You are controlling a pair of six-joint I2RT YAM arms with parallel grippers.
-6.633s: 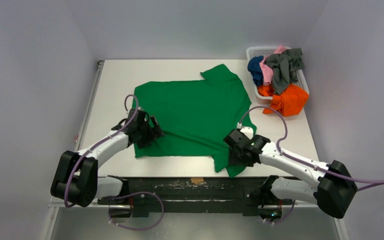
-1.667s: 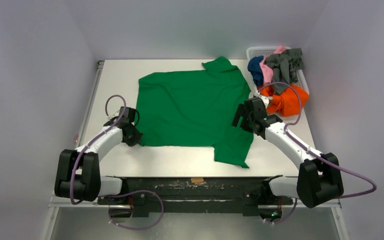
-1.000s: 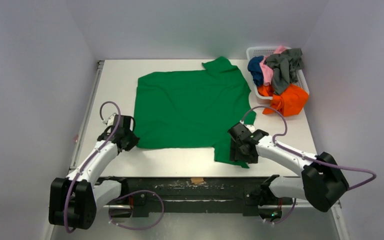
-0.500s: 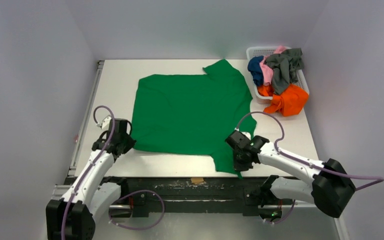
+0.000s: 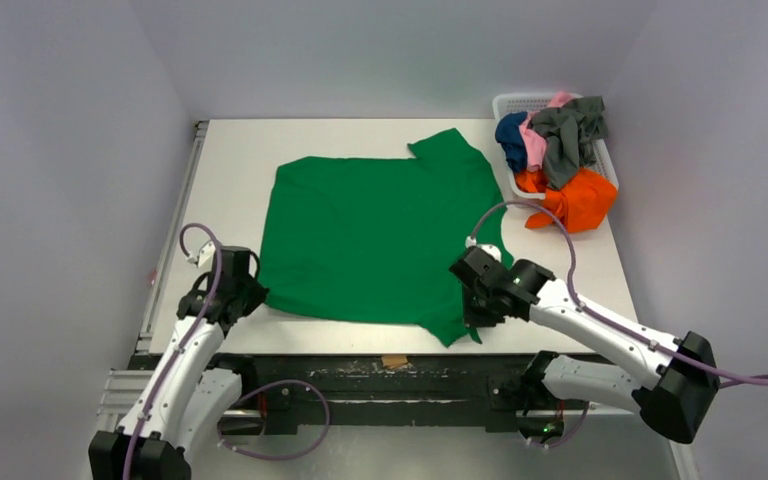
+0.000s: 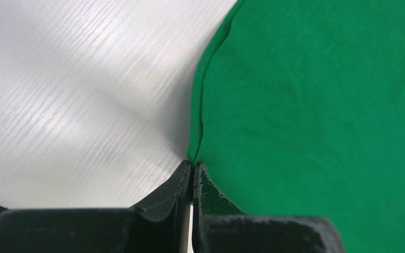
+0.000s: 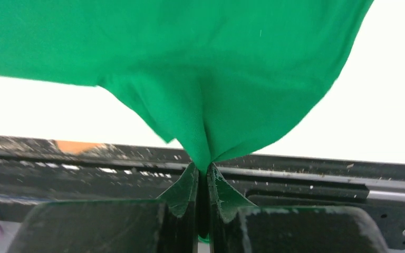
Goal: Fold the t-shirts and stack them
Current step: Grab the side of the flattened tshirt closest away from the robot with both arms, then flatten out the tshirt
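The sleeve in my right gripper still juts past the body's near edge, so I should carry it outward and release it over the shirt's collar end (image 5: pixel 467 208) next.
A bright green t-shirt (image 5: pixel 380 235) lies spread flat across the middle of the table (image 5: pixel 230 160), with one sleeve at the far right and the other at the near right. My left gripper (image 5: pixel 249 298) is shut on the shirt's near-left hem corner; in the left wrist view the jaws (image 6: pixel 192 167) pinch the cloth's edge (image 6: pixel 198 142). My right gripper (image 5: pixel 473 308) is shut on the near-right sleeve, and the green cloth (image 7: pixel 205 105) rises in a bunch out of its jaws (image 7: pixel 206 171). Orange (image 5: pixel 578 200), grey (image 5: pixel 566 132), pink (image 5: pixel 533 142) and navy (image 5: pixel 510 135) t-shirts are heaped in the basket.
The white lattice basket (image 5: pixel 516 101) stands at the table's far right corner, with the orange shirt spilling over its near side. The table's dark front rail (image 5: pixel 380 365) runs just below both grippers. Walls close in on the left, right and back.
The right gripper has closed on the near-right sleeve. Both arms have drawn back toward the near edge, and the green shirt has slid nearer with them.
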